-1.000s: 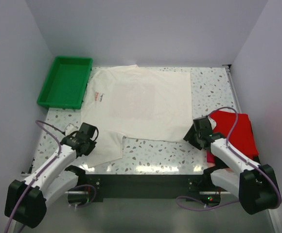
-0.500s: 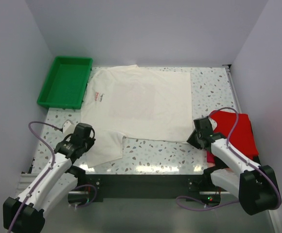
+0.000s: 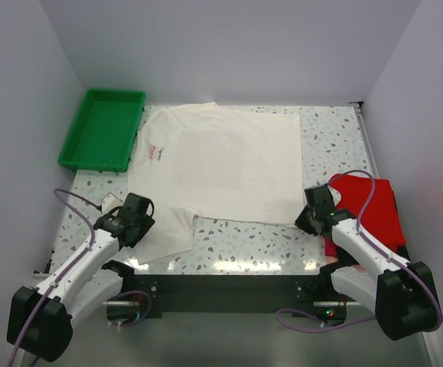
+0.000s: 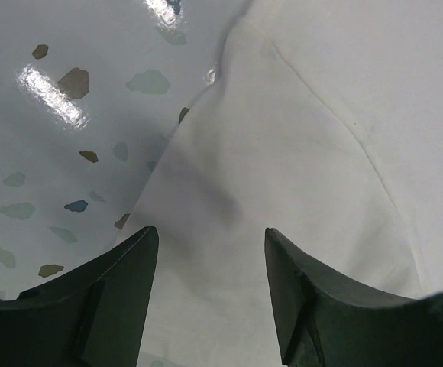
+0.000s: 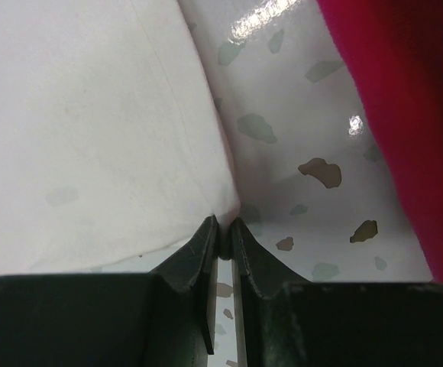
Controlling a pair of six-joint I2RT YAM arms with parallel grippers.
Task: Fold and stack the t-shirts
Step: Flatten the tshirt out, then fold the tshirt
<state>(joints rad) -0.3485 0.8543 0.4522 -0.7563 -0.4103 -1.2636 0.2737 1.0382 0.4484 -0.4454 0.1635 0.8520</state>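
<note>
The robot's left gripper will next come down onto the edge of the shirt's near sleeve point(image 4: 206, 238) and close there, because only cloth shows in the gap between its open fingers.
An off-white t-shirt point(image 3: 221, 164) lies spread flat over the middle of the table, with a small red print near its left edge. My left gripper point(image 3: 143, 220) hangs open just above the shirt's near-left sleeve point(image 4: 282, 153). Its fingers point(image 4: 122, 290) stand wide apart with only cloth below the gap point(image 4: 210, 233). My right gripper point(image 3: 305, 220) is shut on the shirt's near-right hem corner point(image 5: 225, 210), pinched between the fingertips point(image 5: 225, 223). Bright red t-shirts point(image 3: 374, 206) are piled at the right edge, and red cloth point(image 5: 412, 115) shows beside the right gripper.
A green plastic tray point(image 3: 92, 163) stands at the back left, beside the shirt's shoulder. The speckled tabletop point(image 3: 244, 237) shows bare in front of the shirt. White walls close in the left, back and right sides.
My left gripper was shut and is now open over the sleeve. My right gripper has shut on the shirt's near-right corner. The shirt lies as before.
</note>
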